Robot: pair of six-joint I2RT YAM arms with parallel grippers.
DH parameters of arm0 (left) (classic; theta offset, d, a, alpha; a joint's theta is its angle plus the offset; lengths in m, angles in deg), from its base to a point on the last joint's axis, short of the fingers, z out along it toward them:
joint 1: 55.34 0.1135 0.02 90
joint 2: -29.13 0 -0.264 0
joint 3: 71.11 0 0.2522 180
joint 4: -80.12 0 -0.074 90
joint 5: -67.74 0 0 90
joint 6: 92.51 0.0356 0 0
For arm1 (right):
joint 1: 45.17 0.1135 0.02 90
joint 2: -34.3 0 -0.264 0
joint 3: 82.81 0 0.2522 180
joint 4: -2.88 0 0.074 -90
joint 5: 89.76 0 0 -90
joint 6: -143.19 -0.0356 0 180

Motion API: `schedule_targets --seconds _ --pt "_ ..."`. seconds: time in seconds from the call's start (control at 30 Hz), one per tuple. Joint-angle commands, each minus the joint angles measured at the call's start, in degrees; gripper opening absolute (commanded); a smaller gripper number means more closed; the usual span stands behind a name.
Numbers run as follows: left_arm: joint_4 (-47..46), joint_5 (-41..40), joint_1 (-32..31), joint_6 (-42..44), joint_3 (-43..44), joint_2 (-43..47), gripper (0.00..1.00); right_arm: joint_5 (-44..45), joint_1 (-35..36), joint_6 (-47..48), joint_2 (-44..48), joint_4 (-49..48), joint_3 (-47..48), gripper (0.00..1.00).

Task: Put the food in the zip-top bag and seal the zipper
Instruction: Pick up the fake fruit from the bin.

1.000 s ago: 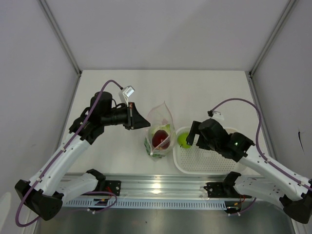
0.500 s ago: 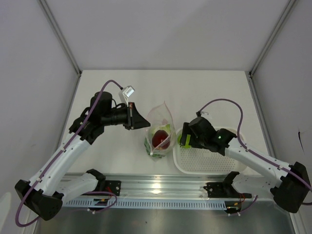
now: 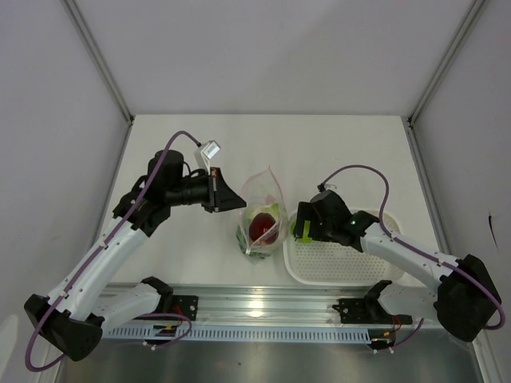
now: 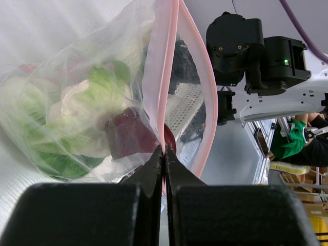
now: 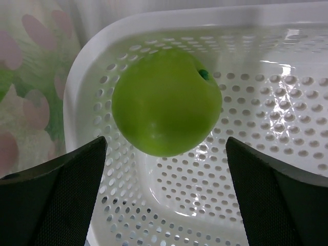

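My right gripper lowers astride the green apple (image 5: 166, 102) next, then closes on both sides.
The zip-top bag (image 3: 263, 209) stands open on the table between the arms. My left gripper (image 3: 239, 203) is shut on one side of its pink zipper (image 4: 165, 87), fingertips pinched together (image 4: 164, 151). Through the plastic I see a dark red apple (image 4: 128, 139), green lettuce (image 4: 105, 79) and white cauliflower (image 4: 82, 105). A green apple (image 5: 166, 102) lies in the left corner of the white perforated basket (image 5: 287, 77). My right gripper (image 5: 165, 146) hangs open just above it, one finger on each side, neither touching. From above that gripper (image 3: 304, 229) hides most of the apple.
The basket (image 3: 351, 263) sits right of the bag, near the table's front edge. The bag's dotted side (image 5: 31, 102) is close against the basket's left rim. Grey walls enclose the table on three sides.
My right arm has swung left and lowered over the green apple in the basket's corner, fingers still open. The left gripper and bag have not moved.
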Motion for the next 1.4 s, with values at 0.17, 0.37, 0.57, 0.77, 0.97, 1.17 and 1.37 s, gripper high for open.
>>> schedule_targets --seconds 0.17,0.37,0.57,0.77,0.97,1.17,1.37 --pt "-0.1 0.7 0.3 -0.2 0.0 1.3 0.01 -3.5 -1.0 1.3 -1.7 -11.1 -2.1 0.99" --pt "-0.2 0.7 0.3 -0.2 -0.2 1.3 0.01 -2.2 -1.7 1.3 -3.6 -12.4 -3.0 0.97" --pt "-0.1 0.6 0.3 -0.1 0.0 1.3 0.01 -2.5 -1.9 1.3 -5.5 -13.0 -3.9 0.95" --pt "-0.1 0.6 0.3 -0.1 -0.2 1.2 0.01 -2.8 -1.9 0.6 -5.3 -13.8 -5.3 0.89" --pt "-0.4 0.8 0.3 -0.3 -0.1 1.1 0.01 -0.7 -1.9 1.0 -4.1 -14.8 -6.2 0.89" --pt "-0.3 0.7 0.3 -0.3 -0.1 1.2 0.01 0.3 -1.9 2.1 -4.3 -16.6 -6.6 0.97" --pt "-0.2 0.7 0.3 -0.3 0.0 1.1 0.01 0.6 -1.9 2.6 -5.2 -18.1 -6.8 0.95"
